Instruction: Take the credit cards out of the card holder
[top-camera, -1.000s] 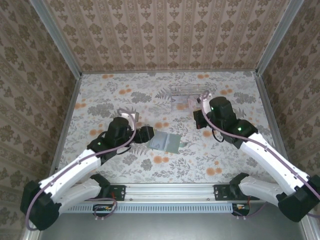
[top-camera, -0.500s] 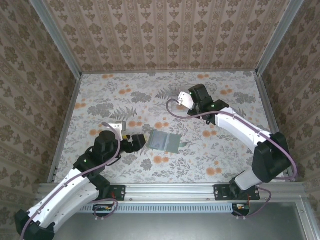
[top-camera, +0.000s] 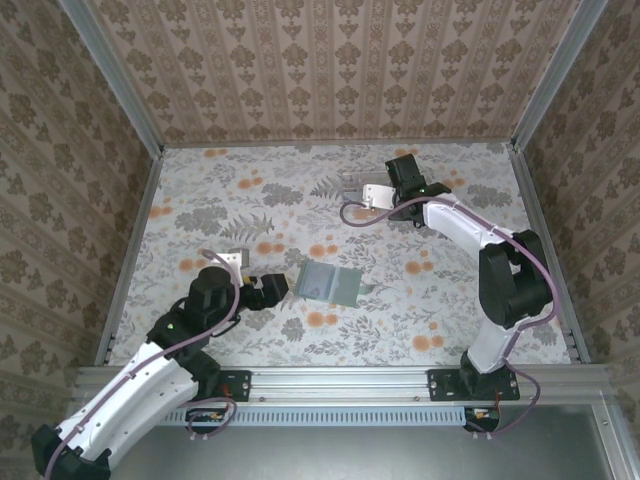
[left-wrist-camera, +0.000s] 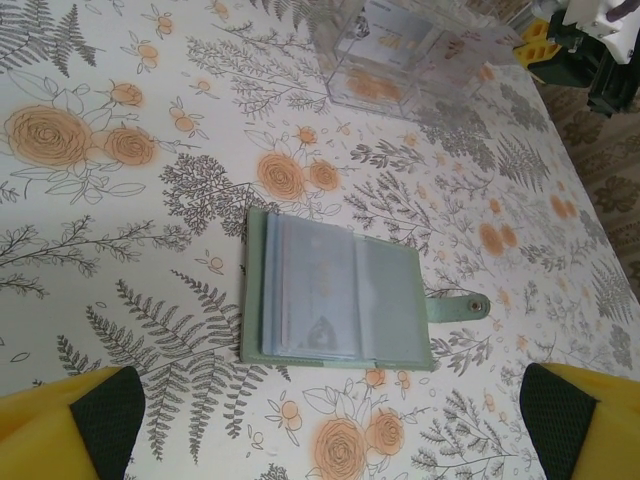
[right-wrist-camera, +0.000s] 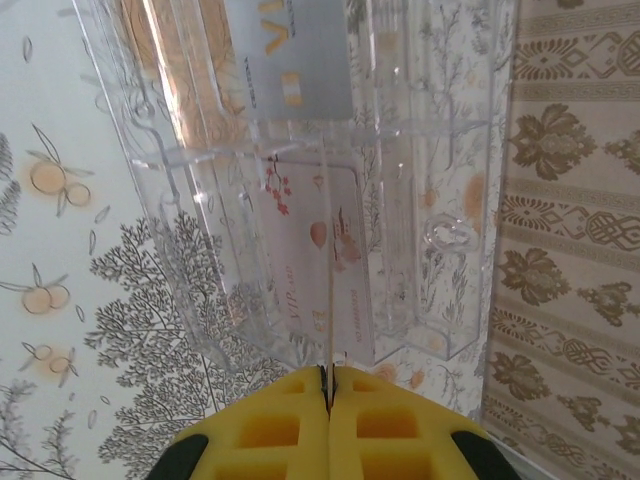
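Observation:
The right gripper lowers the pale pink credit card into the tray's nearer slot (right-wrist-camera: 305, 255) below next, which already holds another pink card, and releases it.
The card holder (top-camera: 330, 283) (left-wrist-camera: 340, 290) lies open and flat on the flowered table, its clear sleeves up and its snap strap (left-wrist-camera: 465, 305) pointing right. A pale card shows faintly inside the sleeves. My left gripper (top-camera: 273, 288) (left-wrist-camera: 330, 425) is open just left of the holder, its yellow fingers (left-wrist-camera: 70, 425) spread wide and holding nothing. My right gripper (top-camera: 366, 196) (right-wrist-camera: 328, 385) is shut on a pale pink credit card (right-wrist-camera: 328, 300), seen edge-on and standing in the clear tray (right-wrist-camera: 200, 200). A grey credit card (right-wrist-camera: 290, 60) sits in the tray's farther slot.
The clear tray (top-camera: 350, 184) (left-wrist-camera: 410, 50) stands at the back of the table, close to the patterned back wall. Patterned walls with metal rails close in the left and right sides. The right arm (top-camera: 480, 240) arcs over the right half.
My left gripper has opened fully and pulled back left, off the holder. My right arm has lowered its card to the clear tray at the back.

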